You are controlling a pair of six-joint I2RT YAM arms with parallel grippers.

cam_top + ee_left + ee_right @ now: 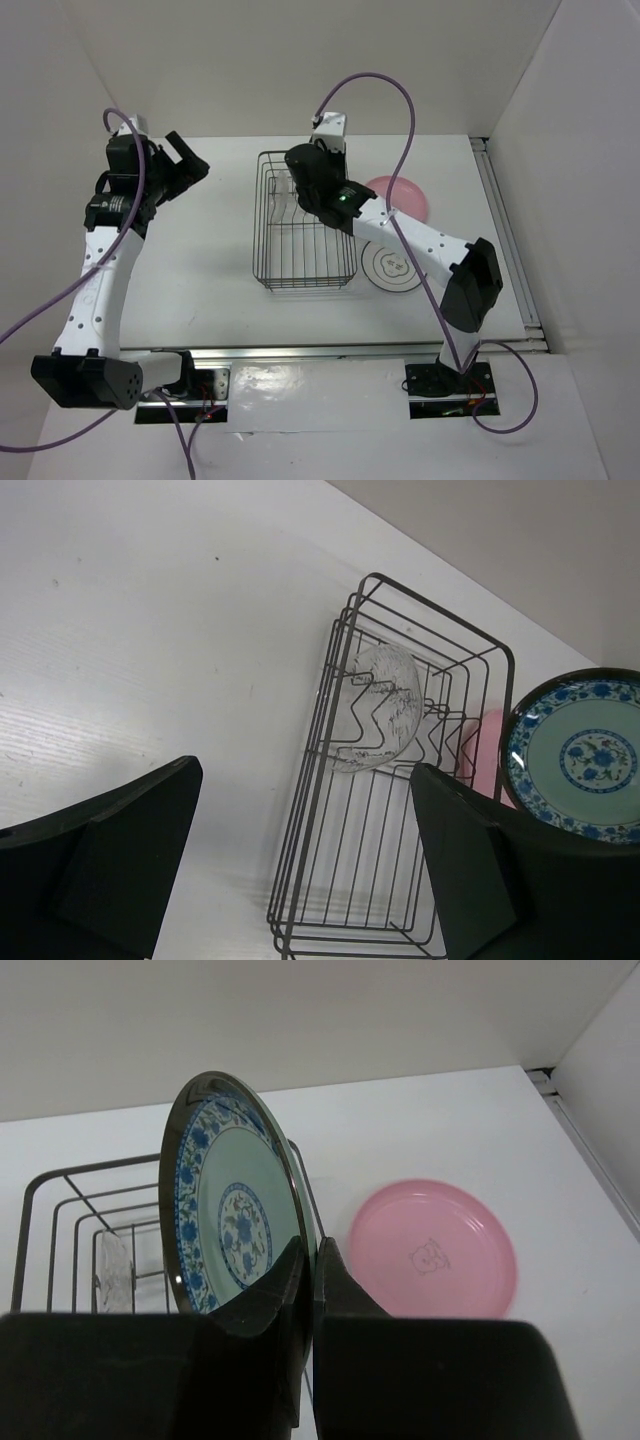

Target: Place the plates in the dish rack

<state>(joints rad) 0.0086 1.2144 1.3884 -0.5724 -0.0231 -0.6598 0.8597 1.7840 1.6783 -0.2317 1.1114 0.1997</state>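
Note:
The rack's wires are empty beside the clear glass plate. My right gripper will go left in the top view and down next to release the teal plate there.
The black wire dish rack stands mid-table. My right gripper hovers over its far right part, shut on the upper rim of the teal patterned plate, held upright on edge; the fingers pinch it. The clear glass plate stands between the rack's prongs. The pink plate lies flat right of the rack, and the white ringed plate lies nearer, off the rack's right front corner. My left gripper is open and empty, raised left of the rack.
White walls enclose the table at the back and on both sides. A metal rail runs along the table's right edge. The left wrist view shows the rack with the teal plate above its right side.

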